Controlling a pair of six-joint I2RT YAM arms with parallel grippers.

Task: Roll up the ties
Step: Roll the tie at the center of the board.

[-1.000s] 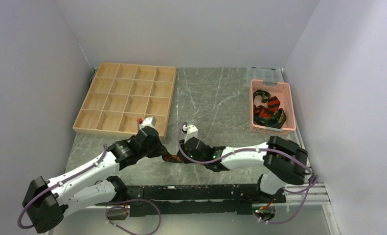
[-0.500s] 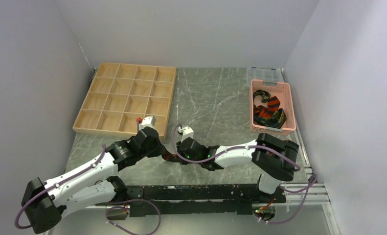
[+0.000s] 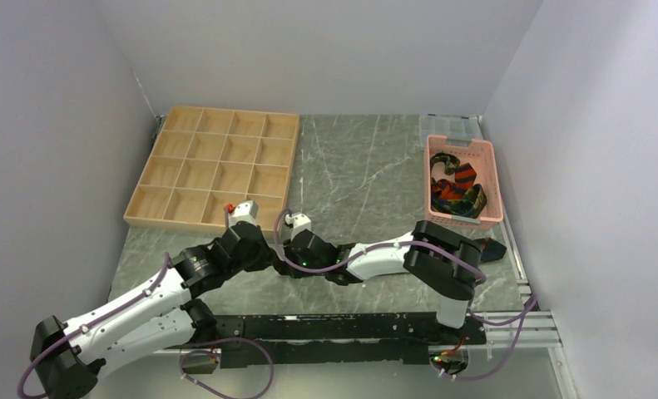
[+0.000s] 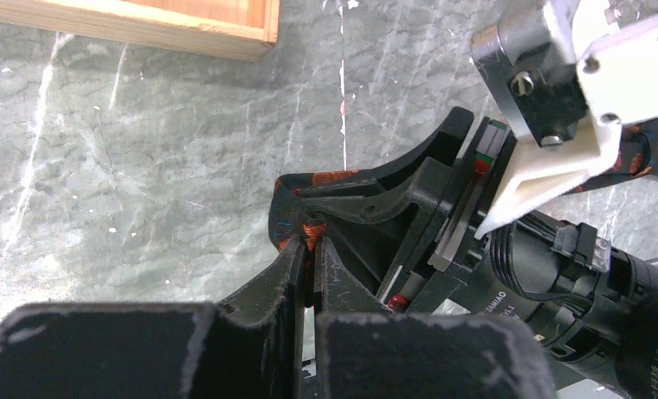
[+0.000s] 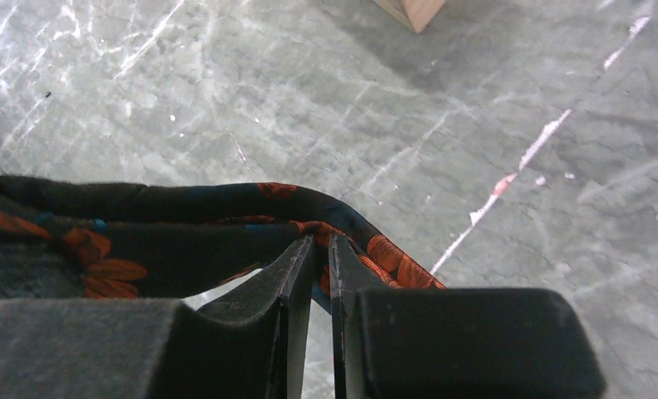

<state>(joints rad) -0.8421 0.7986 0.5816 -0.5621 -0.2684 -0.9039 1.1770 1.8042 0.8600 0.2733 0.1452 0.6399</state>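
Next, my left gripper moves to the right in the top view, lays the tie's folded edge over its remaining length, and releases, since it runs that way.
A black tie with orange-red leaf blotches [image 5: 184, 229] is held between both grippers just above the marble table near its front. My left gripper [image 4: 309, 243] is shut on the tie's folded edge [image 4: 310, 233]. My right gripper [image 5: 319, 241] is shut on the same tie from the other side. In the top view the two grippers meet [image 3: 277, 259], and almost all of the tie is hidden under them. Several more striped ties [image 3: 457, 189] lie in the pink basket [image 3: 492, 179] at the right.
A wooden compartment tray [image 3: 213, 166] lies at the back left; its corner shows in the left wrist view [image 4: 259, 41] and the right wrist view [image 5: 415, 12]. A clear plastic box [image 3: 452, 126] sits behind the basket.
Both grippers, still holding the tie, have moved left, the right one farther. The right arm has stretched further left across the table.
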